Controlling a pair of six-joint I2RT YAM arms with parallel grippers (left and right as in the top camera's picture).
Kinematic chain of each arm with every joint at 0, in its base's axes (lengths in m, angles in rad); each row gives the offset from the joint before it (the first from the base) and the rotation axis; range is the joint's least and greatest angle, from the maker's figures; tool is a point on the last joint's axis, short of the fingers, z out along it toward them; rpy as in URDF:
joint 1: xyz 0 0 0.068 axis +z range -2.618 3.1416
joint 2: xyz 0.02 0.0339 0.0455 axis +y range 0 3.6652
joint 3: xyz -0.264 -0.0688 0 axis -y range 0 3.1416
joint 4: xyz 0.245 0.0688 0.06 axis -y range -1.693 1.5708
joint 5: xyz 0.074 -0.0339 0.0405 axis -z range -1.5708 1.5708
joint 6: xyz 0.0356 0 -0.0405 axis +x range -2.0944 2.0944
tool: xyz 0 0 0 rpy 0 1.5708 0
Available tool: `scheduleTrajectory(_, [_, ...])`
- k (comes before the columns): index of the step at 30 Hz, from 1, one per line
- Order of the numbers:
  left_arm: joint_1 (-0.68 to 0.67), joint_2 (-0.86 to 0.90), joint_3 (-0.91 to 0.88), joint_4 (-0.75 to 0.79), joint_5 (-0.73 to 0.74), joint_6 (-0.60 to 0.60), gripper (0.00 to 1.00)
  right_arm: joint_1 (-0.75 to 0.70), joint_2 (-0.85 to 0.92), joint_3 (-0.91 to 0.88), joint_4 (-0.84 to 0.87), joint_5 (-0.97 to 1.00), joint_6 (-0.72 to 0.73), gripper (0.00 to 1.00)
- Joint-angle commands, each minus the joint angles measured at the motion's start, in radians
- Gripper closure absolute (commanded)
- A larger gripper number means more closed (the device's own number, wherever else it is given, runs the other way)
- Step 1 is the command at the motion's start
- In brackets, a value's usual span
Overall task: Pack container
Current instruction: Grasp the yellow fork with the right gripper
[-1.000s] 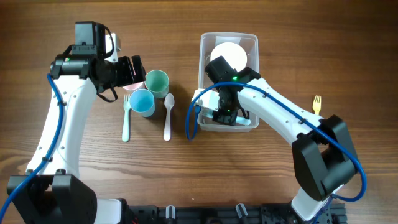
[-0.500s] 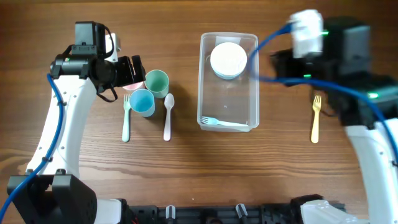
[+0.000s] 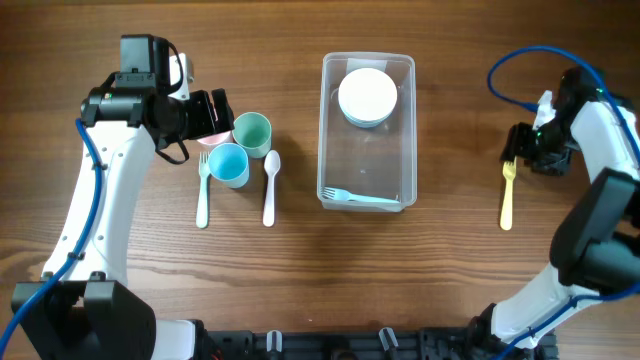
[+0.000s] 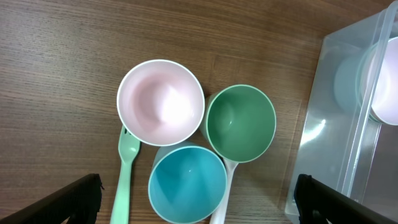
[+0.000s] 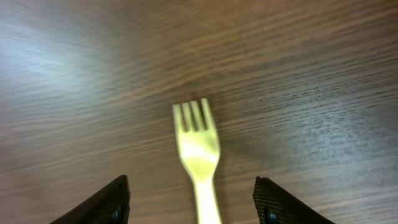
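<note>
My right gripper should next move down with open fingers onto the neck of the yellow fork, because the fork's neck is below it, between its fingers in the wrist view.
The clear container [image 3: 324, 130] stands mid-table and holds a white bowl [image 3: 367, 97] at its far end and a light blue fork [image 3: 360, 197] at its near end. My left gripper [image 3: 215, 115] hovers open over a pink bowl [image 4: 161, 102], a green cup [image 4: 240, 122] and a blue cup [image 4: 188, 184], its fingers wide apart either side of them [image 4: 196, 202]. My right gripper [image 3: 522, 155] hangs open above the tines end of a yellow fork [image 3: 507, 195]. The yellow fork [image 5: 198, 149] lies on the wood between the two fingers, and the right gripper [image 5: 193, 205] holds nothing.
A mint fork [image 3: 203, 190] and a white spoon [image 3: 270, 188] lie on the table beside the cups, left of the container. The container's wall [image 4: 348, 124] shows at the right edge of the left wrist view.
My right arm came out of the container, leaving the light blue fork inside, and swung right over the yellow fork with its jaws opened. The left arm stayed put.
</note>
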Motion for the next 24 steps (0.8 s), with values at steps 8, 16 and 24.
scheduleTrajectory(8, [0.006, 0.006, 0.017, 0.002, -0.005, 0.016, 0.0, 0.001, 0.096, -0.051, -0.003, 0.046, -0.013, 0.46])
scheduleTrajectory(16, [0.006, 0.006, 0.017, 0.002, -0.005, 0.016, 0.0, 0.016, 0.096, -0.148, 0.079, 0.044, -0.006, 0.73])
scheduleTrajectory(24, [0.006, 0.006, 0.017, 0.002, -0.005, 0.016, 0.0, 0.016, 0.064, -0.079, 0.045, -0.042, 0.032, 0.96])
